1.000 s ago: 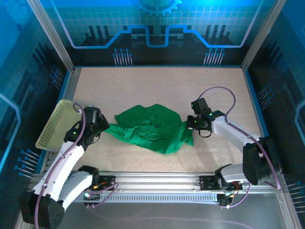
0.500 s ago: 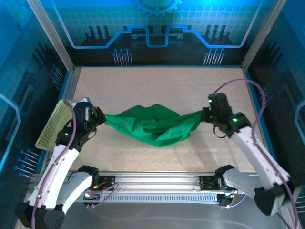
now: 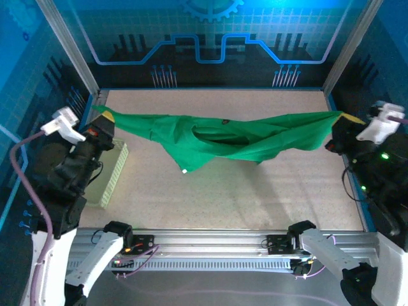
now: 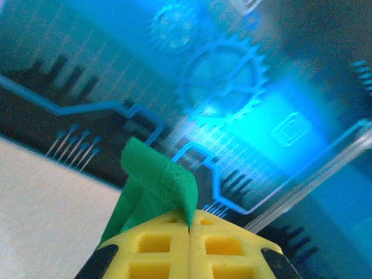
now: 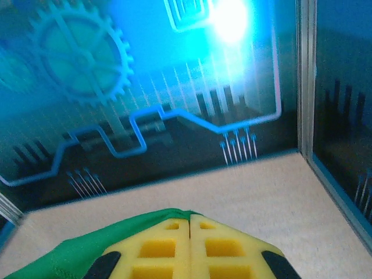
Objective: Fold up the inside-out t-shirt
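The shirt hangs above the bare table, so the left gripper next needs to move down and outward, onto the far part of the table, and let go of the shirt's end.
The bright-green inside-out t-shirt (image 3: 223, 140) hangs stretched in the air across the table, sagging in the middle with a loose flap drooping at centre left. My left gripper (image 3: 105, 116) is raised at the far left, shut on the shirt's left end. In the left wrist view its yellow fingers (image 4: 160, 247) press together on a green fabric corner (image 4: 157, 183) that curls up above them. My right gripper (image 3: 349, 118) is raised at the far right, shut on the shirt's right end. In the right wrist view green cloth (image 5: 70, 250) runs off leftward from the closed yellow fingers (image 5: 221, 247).
A pale yellow-green perforated basket (image 3: 115, 175) sits upright at the table's left side, below my left arm. The speckled tabletop (image 3: 255, 191) lies bare under the shirt. Metal frame posts and blue printed walls enclose the back and sides.
Both arms have lifted and swung outward, pulling the shirt off the table from a crumpled heap into a taut span in the air. Both grips have held throughout.
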Controlling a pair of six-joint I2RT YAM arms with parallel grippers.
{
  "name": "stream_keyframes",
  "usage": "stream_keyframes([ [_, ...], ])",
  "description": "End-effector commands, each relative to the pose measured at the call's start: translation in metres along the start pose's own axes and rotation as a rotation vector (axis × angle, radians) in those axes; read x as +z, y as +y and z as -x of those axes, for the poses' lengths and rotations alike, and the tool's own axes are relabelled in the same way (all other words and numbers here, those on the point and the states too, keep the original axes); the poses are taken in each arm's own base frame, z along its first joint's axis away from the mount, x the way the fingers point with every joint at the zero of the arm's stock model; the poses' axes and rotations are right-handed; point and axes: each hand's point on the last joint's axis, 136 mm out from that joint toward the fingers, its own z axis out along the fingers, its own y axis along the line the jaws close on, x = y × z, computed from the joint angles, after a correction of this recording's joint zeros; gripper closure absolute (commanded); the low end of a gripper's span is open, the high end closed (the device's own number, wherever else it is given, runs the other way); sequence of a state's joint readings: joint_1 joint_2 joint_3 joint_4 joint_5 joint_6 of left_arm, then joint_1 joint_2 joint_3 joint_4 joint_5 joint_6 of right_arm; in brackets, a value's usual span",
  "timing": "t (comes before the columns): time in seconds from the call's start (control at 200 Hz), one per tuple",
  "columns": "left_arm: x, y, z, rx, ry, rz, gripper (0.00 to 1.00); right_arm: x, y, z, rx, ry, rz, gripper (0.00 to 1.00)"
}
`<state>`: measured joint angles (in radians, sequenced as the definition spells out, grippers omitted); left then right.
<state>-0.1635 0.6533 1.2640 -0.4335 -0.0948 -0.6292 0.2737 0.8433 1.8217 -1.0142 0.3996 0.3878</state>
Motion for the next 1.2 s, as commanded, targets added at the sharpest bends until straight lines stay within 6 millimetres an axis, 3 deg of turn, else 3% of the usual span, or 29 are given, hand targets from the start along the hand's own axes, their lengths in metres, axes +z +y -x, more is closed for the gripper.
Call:
stream_keyframes([
  [0.0,-0.027,-0.054,0.039,-0.002,-0.102,-0.205,1.00,-0.029,0.008,0.032,-0.010,-0.087,0.061,1.00],
  [0.16,-0.047,-0.092,0.055,-0.020,-0.123,-0.377,1.00,-0.052,0.018,0.060,0.013,-0.158,0.133,1.00],
  [0.225,-0.044,-0.092,0.056,-0.024,-0.126,-0.378,1.00,-0.048,0.019,0.063,0.008,-0.168,0.125,1.00],
  [0.29,-0.028,-0.081,0.050,-0.016,-0.103,-0.319,1.00,-0.032,0.019,0.060,-0.005,-0.151,0.099,1.00],
  [0.355,-0.002,-0.065,0.038,0.010,-0.052,-0.239,1.00,-0.005,0.020,0.049,-0.028,-0.106,0.060,1.00],
  [0.43,0.043,-0.029,0.008,0.031,0.055,-0.084,1.00,0.037,0.019,0.026,-0.063,-0.032,0.001,1.00],
  [0.6,0.125,0.064,-0.081,0.043,0.297,0.204,1.00,0.140,0.004,-0.065,-0.115,0.202,-0.139,1.00],
  [0.72,0.159,0.130,-0.134,0.032,0.369,0.378,1.00,0.211,-0.020,-0.135,-0.079,0.357,-0.206,1.00],
  [0.83,0.185,0.176,-0.171,0.058,0.425,0.496,1.00,0.264,-0.043,-0.181,-0.038,0.462,-0.255,1.00],
  [1.011,0.228,0.223,-0.213,0.064,0.498,0.584,1.00,0.335,-0.052,-0.230,-0.046,0.570,-0.278,1.00],
  [1.196,0.264,0.262,-0.241,0.059,0.554,0.659,1.00,0.394,-0.063,-0.261,-0.068,0.632,-0.319,1.00],
])
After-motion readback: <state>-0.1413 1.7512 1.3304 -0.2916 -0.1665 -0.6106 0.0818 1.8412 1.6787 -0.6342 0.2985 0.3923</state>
